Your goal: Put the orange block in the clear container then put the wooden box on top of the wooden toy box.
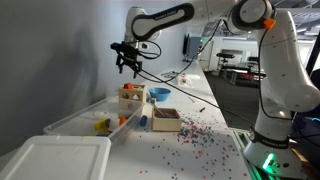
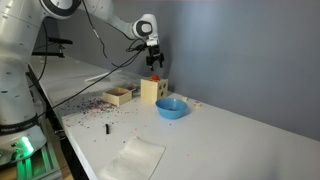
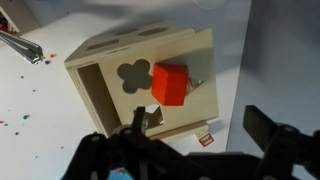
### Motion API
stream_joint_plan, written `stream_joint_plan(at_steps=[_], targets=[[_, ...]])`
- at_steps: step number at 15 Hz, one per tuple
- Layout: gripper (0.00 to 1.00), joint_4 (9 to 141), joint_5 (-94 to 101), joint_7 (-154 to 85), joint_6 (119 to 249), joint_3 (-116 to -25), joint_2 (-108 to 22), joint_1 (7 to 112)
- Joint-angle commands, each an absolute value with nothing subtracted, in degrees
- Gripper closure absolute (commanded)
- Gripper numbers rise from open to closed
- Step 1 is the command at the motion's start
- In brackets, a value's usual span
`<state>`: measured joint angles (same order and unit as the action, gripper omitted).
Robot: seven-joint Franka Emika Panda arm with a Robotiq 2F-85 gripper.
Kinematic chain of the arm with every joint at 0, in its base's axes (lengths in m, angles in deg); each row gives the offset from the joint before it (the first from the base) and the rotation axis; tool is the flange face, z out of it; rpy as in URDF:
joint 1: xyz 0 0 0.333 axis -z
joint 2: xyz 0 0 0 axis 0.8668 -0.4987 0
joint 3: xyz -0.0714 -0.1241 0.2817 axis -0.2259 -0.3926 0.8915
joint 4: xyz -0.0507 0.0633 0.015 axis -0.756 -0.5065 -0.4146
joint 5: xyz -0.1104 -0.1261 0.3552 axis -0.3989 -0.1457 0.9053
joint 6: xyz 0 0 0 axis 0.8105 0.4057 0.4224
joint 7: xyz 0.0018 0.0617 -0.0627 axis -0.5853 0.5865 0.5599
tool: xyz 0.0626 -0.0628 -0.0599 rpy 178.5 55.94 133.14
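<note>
I should next lower my open gripper around the orange block (image 1: 128, 88) (image 3: 170, 83) and close its fingers on it, because the block is below my gripper, on top of the toy box.
The orange block (image 3: 170, 83) lies on top of the wooden toy box (image 3: 120, 100), next to a flower-shaped cut-out. Both exterior views show the block (image 1: 128, 88) (image 2: 155, 76) on the toy box (image 1: 131, 101) (image 2: 150, 92). My gripper (image 3: 200, 130) is open and empty, well above the block (image 1: 126, 62) (image 2: 153, 60). The clear container (image 1: 80, 118) stands beside the toy box with a yellow piece (image 1: 102, 126) inside. The low wooden box (image 1: 166, 120) (image 2: 120, 96) sits on the table near the toy box.
A blue bowl (image 1: 159, 94) (image 2: 172, 107) stands close to the toy box. A flat white lid (image 1: 55, 160) lies at the table's near end. Small coloured beads (image 1: 190, 135) are scattered over the table. A white paper towel (image 2: 132, 160) lies near the table edge.
</note>
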<state>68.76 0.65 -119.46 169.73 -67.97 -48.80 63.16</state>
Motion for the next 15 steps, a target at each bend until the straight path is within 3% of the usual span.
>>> stream_joint_plan(at_steps=[1,6,7,8,15], targets=[[0.00,66.97,3.50,-117.87,169.20,-69.39,-51.37,62.03],[0.00,65.69,5.19,-118.26,168.69,-69.65,-54.50,61.35],[0.07,65.48,5.47,-118.37,168.75,-69.76,-55.06,61.29],[0.26,65.33,5.51,-118.59,168.96,-69.91,-55.51,61.14],[0.76,65.08,4.68,-118.95,165.22,-70.84,-54.76,59.86]])
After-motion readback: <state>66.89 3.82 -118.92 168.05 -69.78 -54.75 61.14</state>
